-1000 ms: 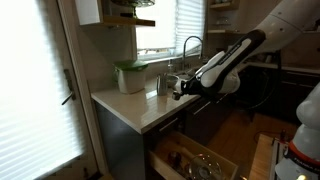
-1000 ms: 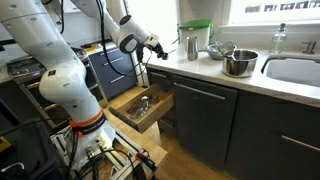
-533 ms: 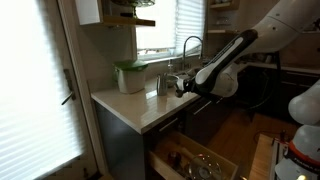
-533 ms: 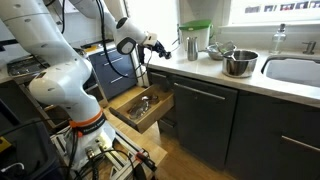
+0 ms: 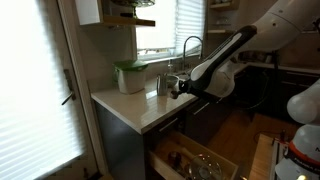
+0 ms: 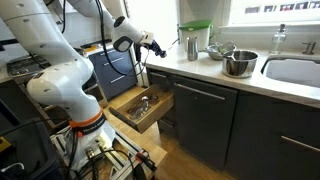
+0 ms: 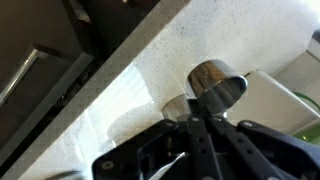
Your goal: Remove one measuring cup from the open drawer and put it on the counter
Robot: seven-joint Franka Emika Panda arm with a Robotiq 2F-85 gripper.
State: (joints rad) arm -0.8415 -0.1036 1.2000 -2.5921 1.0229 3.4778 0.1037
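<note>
The gripper carries the small measuring cup outward over the bare, empty counter near the steel tumbler next, then lowers to let go of the cup's handle.
My gripper is shut, and a small grey measuring cup sits at its fingertips, just above the pale counter. In both exterior views the gripper hangs over the counter's edge, close to the steel tumbler. The cup shows there only as a dark speck at the fingertips. The open drawer, with its light wooden inside, stands below and holds more small items.
The shiny steel tumbler stands right ahead of the fingers. A white tub with a green lid is beside it. Steel bowls and a sink lie further along. Dark cabinet fronts sit below.
The arm has shifted slightly further over the counter toward the tumbler, with the grip unchanged. The drawer has not moved.
</note>
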